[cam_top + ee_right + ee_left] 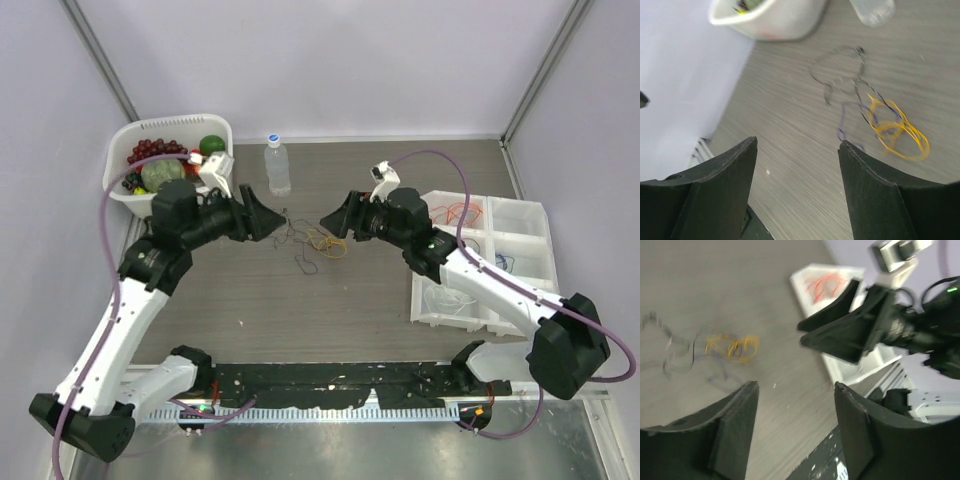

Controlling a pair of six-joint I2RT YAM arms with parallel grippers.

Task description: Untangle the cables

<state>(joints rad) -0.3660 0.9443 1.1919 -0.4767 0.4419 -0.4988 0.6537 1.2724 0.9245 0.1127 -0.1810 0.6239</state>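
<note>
My left gripper needs to move down and reach outward onto the black cable's part on the bottle's side (286, 215) (654, 321), because the thin black cable runs into the yellow loop.
A small tangle of thin cables (310, 245) lies on the wooden table between the two grippers: a yellow loop (328, 242) (732, 347) (897, 130), a purple strand (845, 120) and a dark grey strand (840, 70) (670, 347). My left gripper (275, 222) (795, 387) hovers just left of the tangle, open, with nothing between its fingers. My right gripper (328, 222) (797, 145) faces it from the right, above the yellow loop, also open and empty. The left wrist view shows the right gripper's dark fingers (835, 332) ahead.
A white basket of fruit (135, 205) stands at the back left, with a clear water bottle (277, 165) beside it. A white compartment tray (520, 215) sits at the right, holding red cables (460, 213) (825, 285) and other thin wires. A black strip runs along the near edge.
</note>
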